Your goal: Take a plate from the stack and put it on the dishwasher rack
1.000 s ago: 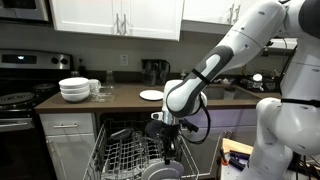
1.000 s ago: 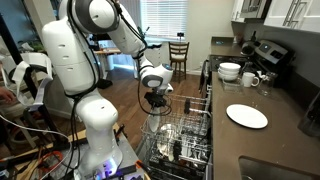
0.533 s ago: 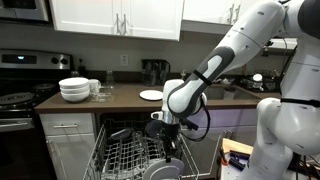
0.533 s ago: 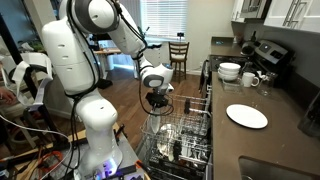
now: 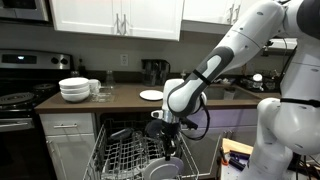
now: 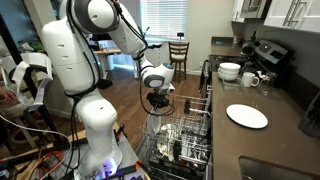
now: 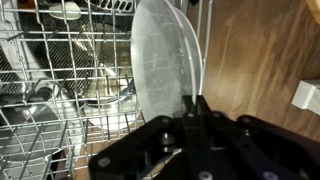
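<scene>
The rack's side by the wooden floor is below my gripper, so it will go down next, set the plate (image 5: 164, 168) on edge and release the plate's rim.
In the wrist view my gripper (image 7: 196, 103) is shut on the rim of a thin white plate (image 7: 165, 60). The plate stands on edge at the side of the dishwasher rack (image 7: 40, 90), next to the wooden floor. In both exterior views the gripper (image 5: 167, 140) (image 6: 157, 103) points down over the light-grey wire rack (image 5: 125, 155) (image 6: 188, 140), which is pulled out of the open dishwasher, and the held plate (image 5: 164, 168) (image 6: 154, 126) hangs below it. A single white plate (image 5: 151, 95) (image 6: 247, 116) lies flat on the dark counter.
A pile of deep white bowls (image 5: 74, 89) (image 6: 230, 71) and mugs (image 5: 96, 87) stand on the counter near the stove (image 5: 20, 98). Dishes sit lower in the rack (image 7: 95, 95). A wooden chair (image 6: 179, 55) stands on the floor behind the arm.
</scene>
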You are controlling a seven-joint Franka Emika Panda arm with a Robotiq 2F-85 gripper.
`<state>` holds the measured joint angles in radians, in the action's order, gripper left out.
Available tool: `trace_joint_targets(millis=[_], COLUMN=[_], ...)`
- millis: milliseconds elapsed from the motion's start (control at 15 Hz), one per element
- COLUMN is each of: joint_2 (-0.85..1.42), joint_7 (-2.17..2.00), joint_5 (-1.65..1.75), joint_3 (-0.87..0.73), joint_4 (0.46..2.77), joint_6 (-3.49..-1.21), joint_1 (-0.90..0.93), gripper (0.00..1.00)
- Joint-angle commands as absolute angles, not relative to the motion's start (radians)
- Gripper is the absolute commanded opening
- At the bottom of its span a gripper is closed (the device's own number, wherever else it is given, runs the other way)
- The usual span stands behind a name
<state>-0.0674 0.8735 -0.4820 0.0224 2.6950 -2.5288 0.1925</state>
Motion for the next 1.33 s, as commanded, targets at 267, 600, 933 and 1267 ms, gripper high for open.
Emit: trace_joint_targets(millis=[267,600,933,1267], joint_2=[-0.032,-0.043,-0.009,0.023], joint_7=[0.872,0.872,0.893,0.904], joint_5=[-0.486,-0.482,-0.498,-0.519], joint_3=[0.038,0.044,0.05,0.065], joint_4=[2.676,2.693,2.681,2.664], joint_6=[-2.59,-2.56,-2.566,-2.576], joint_1=[0.162,0.163,0.162,0.157], gripper=[0.01,0.05,0.02,0.02])
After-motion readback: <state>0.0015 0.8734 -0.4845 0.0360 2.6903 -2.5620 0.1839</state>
